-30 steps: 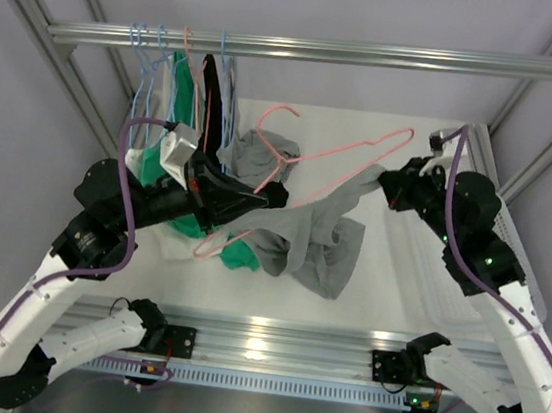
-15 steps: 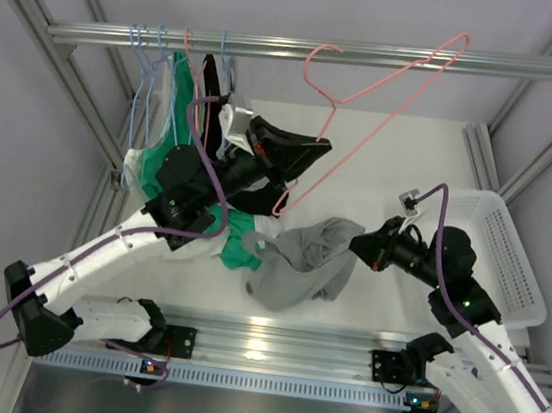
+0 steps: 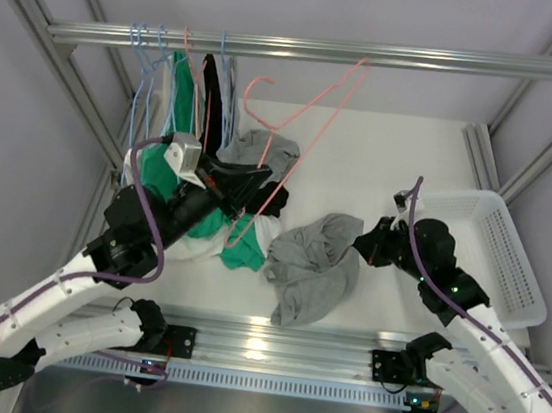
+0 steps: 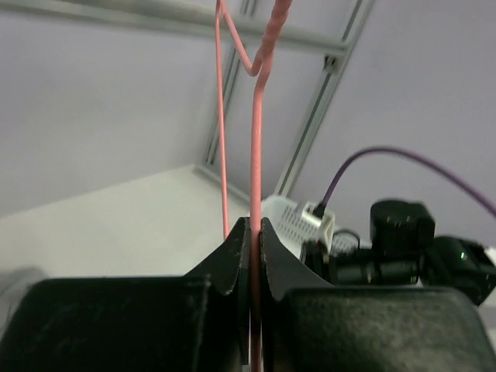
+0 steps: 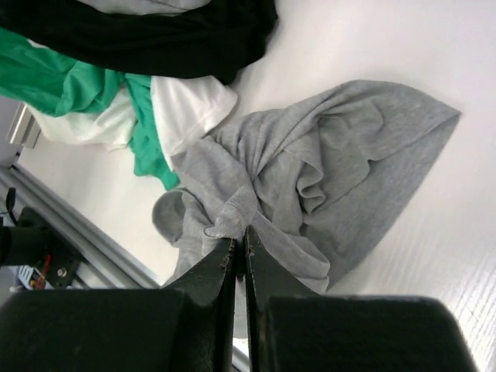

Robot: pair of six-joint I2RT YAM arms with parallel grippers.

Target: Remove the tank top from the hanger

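Note:
The tank top lies off the hanger, so the robot's left gripper should next move outward and turn toward the metal bar (image 3: pixel 320 51) (image 4: pixel 174 15) to hook and release the hanger there.
The grey tank top (image 3: pixel 311 263) lies crumpled on the white table, off the hanger. It also lies in the middle of the right wrist view (image 5: pixel 333 174). My right gripper (image 3: pixel 364 244) is shut on a fold of the tank top's edge (image 5: pixel 236 225), low over the table. The pink wire hanger (image 3: pixel 310 135) is bare and tilted, its hook (image 3: pixel 254 89) toward the rail. My left gripper (image 3: pixel 257 180) is shut on the hanger's wire (image 4: pixel 257 139), jaws pressed on it (image 4: pixel 254 226), left of the tank top.
A metal rail (image 3: pixel 375 53) crosses the back, with several hangers and green, black and white garments (image 3: pixel 184 95) at its left. Green and white clothes (image 3: pixel 236 242) and another grey garment (image 3: pixel 268 150) lie on the table. A white basket (image 3: pixel 510 266) stands at the right.
My left gripper has brought the bare pink hanger down and left from up by the rail. The tank top has settled flatter on the table, still held by my right gripper.

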